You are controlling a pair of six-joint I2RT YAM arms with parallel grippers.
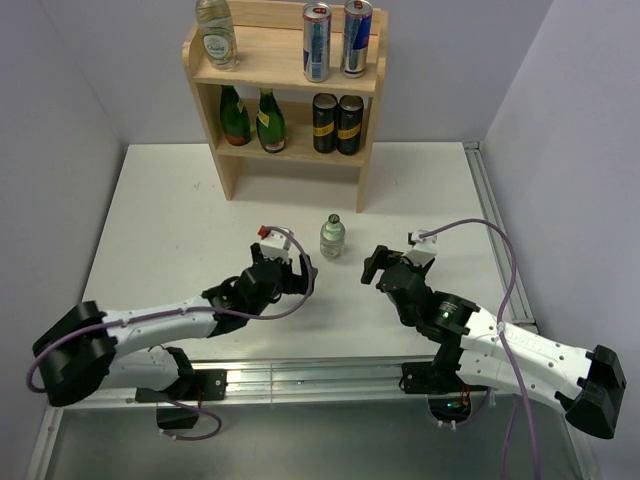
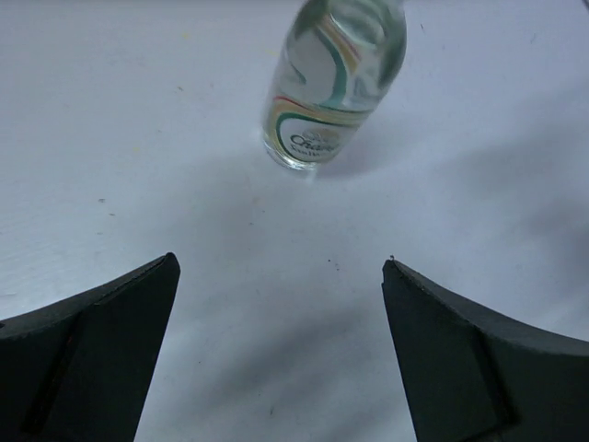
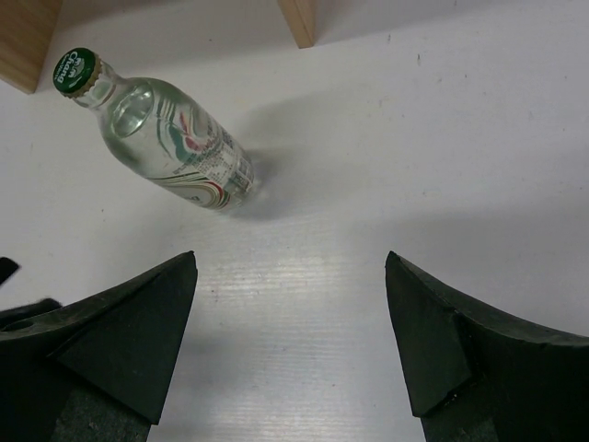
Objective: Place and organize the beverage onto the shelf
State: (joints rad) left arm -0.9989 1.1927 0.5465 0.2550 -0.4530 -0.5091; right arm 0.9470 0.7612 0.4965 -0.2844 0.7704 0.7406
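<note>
My open left gripper should move outward and to the right in the top view, around the clear bottle's body (image 1: 332, 241) (image 2: 328, 87), since the bottle stands upright beyond my fingers.
The wooden shelf (image 1: 285, 80) stands at the back of the table. Its top tier holds a clear bottle (image 1: 216, 35) at the left and two silver-and-blue cans (image 1: 335, 40) at the right. The lower tier holds two green bottles (image 1: 252, 120). Another clear bottle (image 1: 332, 236) with a green cap stands upright on the table in front of the shelf. My left gripper (image 1: 303, 268) is open and empty, just left of it; the bottle shows ahead in the left wrist view (image 2: 333, 83). My right gripper (image 1: 374, 268) is open and empty, just right of it; the bottle shows in the right wrist view (image 3: 175, 147).
Two black-and-gold cans (image 1: 337, 124) stand at the right of the lower tier. The shelf's feet (image 3: 299, 18) show at the top of the right wrist view. The white table (image 1: 160, 230) ends in a metal rail (image 1: 300, 375) at the near side.
</note>
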